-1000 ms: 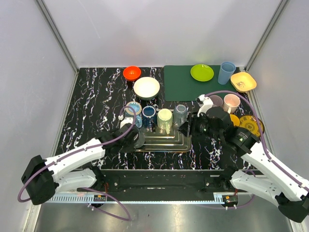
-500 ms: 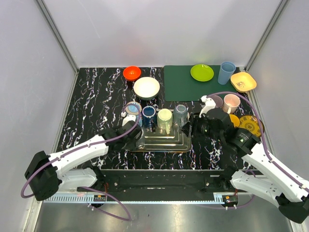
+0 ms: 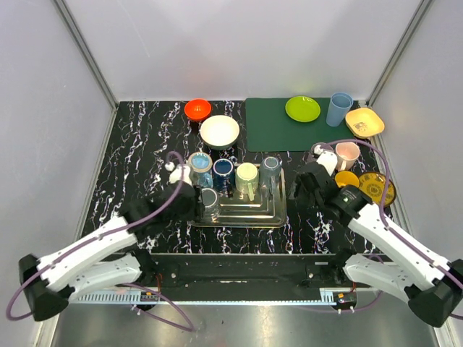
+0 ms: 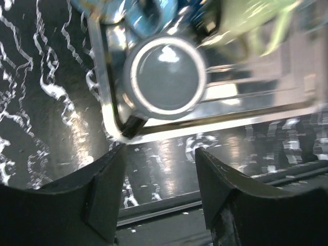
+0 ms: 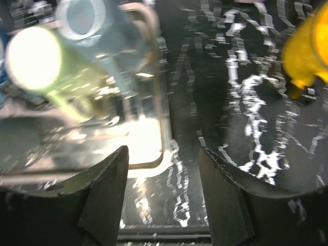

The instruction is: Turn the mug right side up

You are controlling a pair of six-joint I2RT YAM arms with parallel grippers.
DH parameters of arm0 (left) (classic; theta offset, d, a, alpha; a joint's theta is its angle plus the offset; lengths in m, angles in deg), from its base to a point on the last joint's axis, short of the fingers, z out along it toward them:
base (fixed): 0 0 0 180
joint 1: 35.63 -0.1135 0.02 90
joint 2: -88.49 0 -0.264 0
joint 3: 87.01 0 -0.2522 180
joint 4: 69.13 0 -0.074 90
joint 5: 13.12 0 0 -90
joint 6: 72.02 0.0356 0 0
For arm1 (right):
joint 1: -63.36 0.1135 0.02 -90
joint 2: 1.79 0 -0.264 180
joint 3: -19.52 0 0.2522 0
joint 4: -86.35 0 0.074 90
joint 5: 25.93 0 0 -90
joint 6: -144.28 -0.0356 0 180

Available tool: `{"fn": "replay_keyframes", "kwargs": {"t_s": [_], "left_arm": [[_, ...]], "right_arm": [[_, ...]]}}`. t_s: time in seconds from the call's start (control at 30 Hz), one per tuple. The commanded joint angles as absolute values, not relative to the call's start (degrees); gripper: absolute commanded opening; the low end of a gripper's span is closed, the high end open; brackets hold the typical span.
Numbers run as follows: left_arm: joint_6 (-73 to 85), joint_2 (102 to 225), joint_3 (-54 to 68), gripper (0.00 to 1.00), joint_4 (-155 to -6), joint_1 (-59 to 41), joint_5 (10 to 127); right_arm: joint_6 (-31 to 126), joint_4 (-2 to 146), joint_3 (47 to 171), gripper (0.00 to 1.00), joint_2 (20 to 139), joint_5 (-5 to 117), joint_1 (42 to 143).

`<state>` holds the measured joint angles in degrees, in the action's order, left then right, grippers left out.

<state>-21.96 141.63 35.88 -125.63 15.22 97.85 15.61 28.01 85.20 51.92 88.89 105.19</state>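
Observation:
The mauve mug stands outward of my right gripper, beside the pink mug. I need to move my right gripper outward next and turn it onto the near side of the mauve mug [image 5: 251, 2].
A grey mug [image 3: 209, 196] with a white-rimmed base stands upside down, mouth down, in the front left corner of the metal tray [image 3: 249, 214]. The left wrist view looks down onto the base of this mug [image 4: 165, 74], which stands just beyond the fingertips with its dark handle toward the tray corner. My left gripper [image 3: 191, 202] [image 4: 159, 154] is open and apart from it, with only the tabletop between its fingers. My right gripper [image 3: 299, 189] [image 5: 163, 151] hangs open over the marbled table just right of the tray, holding nothing.
At the tray's back stand a light blue mug [image 3: 200, 162], a dark blue mug [image 3: 223, 168], a pale green mug [image 3: 247, 173] and a grey-blue mug [image 3: 270, 166]. A pink mug [image 3: 346, 152] and yellow dishes [image 3: 372, 186] lie right. Bowls, a plate and a cup sit at the back.
My left gripper has opened, let go of the grey mug and drawn back toward the left. The right gripper has opened wider and moved down and to the right.

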Motion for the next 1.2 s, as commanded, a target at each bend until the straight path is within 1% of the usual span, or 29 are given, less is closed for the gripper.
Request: {"fn": "replay_keyframes", "kwargs": {"t_s": [0.0, 0.03, 0.13, 0.27, 0.3, 0.5, 0.83, 1.17], "left_arm": [[-22.89, 129.22, 31.68, 0.62, -121.4, 15.96, 97.54], [-22.89, 127.61, 32.2, 0.64, -120.34, 15.96, 97.54], [-22.36, 124.79, 33.79, 0.7, -117.17, 15.96, 97.97], [-22.97, 126.36, 34.23, 0.7, -117.08, 15.96, 97.1], [-23.24, 126.54, 34.41, 0.7, -116.9, 15.96, 96.66], [-23.33, 123.91, 36.6, 0.71, -115.32, 15.96, 96.31], [-21.92, 124.78, 36.6, 0.72, -114.7, 15.87, 97.8], [-21.92, 126.72, 36.78, 0.72, -112.95, 15.96, 97.1]], "right_arm": [[11.57, 30.73, 80.5, 0.63, 55.77, 94.5, 97.04], [11.66, 32.67, 79.35, 0.63, 57.0, 93.27, 92.41], [11.66, 39.7, 77.58, 0.61, 61.38, 89.83, 87.81], [13.32, 41.92, 83.8, 0.6, 72.28, 90.79, 86.57], [13.59, 41.48, 87.13, 0.6, 76.04, 90.79, 86.48], [13.59, 40.52, 94.97, 0.64, 85.29, 92.72, 84.91], [12.01, 41.74, 96.92, 0.64, 90.84, 96.33, 80.15], [15.08, 44.46, 99.55, 0.62, 95.24, 97.82, 77.69]]}}
